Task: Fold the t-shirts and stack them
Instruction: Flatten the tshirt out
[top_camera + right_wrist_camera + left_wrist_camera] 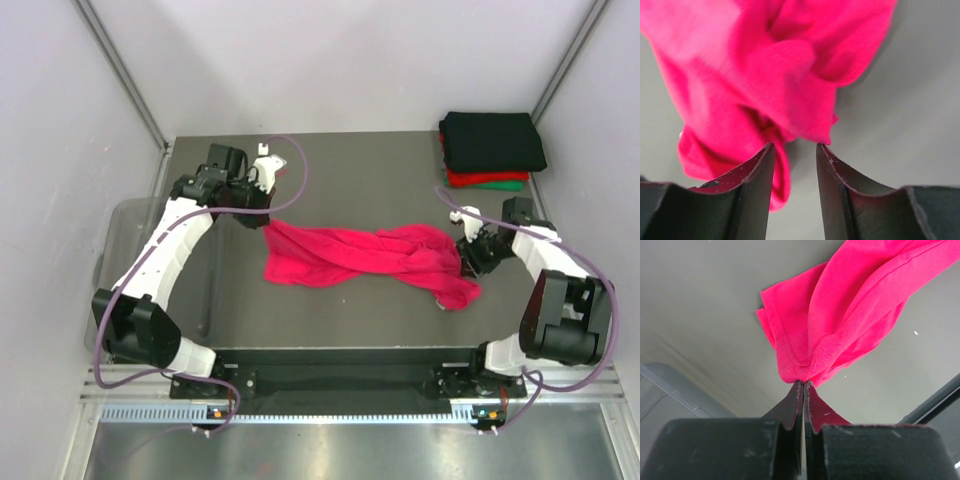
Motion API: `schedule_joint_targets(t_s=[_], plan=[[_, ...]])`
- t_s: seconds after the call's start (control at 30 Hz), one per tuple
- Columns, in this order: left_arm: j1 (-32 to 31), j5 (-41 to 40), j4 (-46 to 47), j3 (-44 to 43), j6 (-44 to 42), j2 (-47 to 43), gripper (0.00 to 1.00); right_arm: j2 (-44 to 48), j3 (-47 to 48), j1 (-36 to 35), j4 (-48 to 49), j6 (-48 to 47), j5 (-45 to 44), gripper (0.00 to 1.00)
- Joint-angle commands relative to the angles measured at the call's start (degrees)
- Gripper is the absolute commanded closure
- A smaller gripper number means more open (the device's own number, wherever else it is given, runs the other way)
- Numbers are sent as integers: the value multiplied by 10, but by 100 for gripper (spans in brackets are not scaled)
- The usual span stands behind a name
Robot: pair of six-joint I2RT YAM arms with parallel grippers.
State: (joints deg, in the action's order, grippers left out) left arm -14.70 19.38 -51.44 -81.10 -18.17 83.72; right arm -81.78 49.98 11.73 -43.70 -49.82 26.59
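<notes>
The right gripper moves outward next, then closes on the tip of the pink t-shirt's end fold.
A magenta-pink t-shirt [360,255] lies crumpled in a long band across the middle of the dark table [350,175]. My left gripper [263,222] is at its upper left corner. In the left wrist view the left gripper [804,383] is shut on a bunched edge of the pink t-shirt [850,315]. My right gripper [468,258] sits at the shirt's right end. In the right wrist view the right gripper [795,146] stands open, and a fold of the pink t-shirt [765,75] hangs at its tips along the left finger [757,170]. Folded t-shirts are stacked at the back right: black [492,140] over red [480,178] over green [505,185].
A clear plastic bin [125,235] stands off the table's left edge; its rim [670,390] shows in the left wrist view. White walls close in the back and sides. The arms' base rail [350,385] runs along the near edge.
</notes>
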Motion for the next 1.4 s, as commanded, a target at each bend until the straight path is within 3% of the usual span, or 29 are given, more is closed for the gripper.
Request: schedule_joint_targets(t_s=[0.0,0.2,0.3,0.33,0.37,0.7,1.03,1.2,1.37], plan=[[2,-6,13,9,-11,-24,100,-15,34,-4,48,20,15,61],[2,-7,16,16,-11,-26,100,-50,50,-4,64,24,20,60],[2,-12,19,19,-12,-25,100,-68,58,-4,64,24,44,82],[2,-14,20,19,-13,-24,100,-73,63,-4,63,26,50,97],[3,-16,26,16,-13,-22,100,-73,71,-4,64,29,62,100],[3,-82,-5,-143,-4,57,100,0,230,-5,15,62,79,100],[4,-113,-1,-243,2,29,100,121,308,-5,-15,75,83,100],[4,-105,11,-233,-17,-22,100,151,305,-5,-50,29,69,100],[4,-32,-8,-111,-48,-129,100,187,244,-6,-226,-104,129,100]])
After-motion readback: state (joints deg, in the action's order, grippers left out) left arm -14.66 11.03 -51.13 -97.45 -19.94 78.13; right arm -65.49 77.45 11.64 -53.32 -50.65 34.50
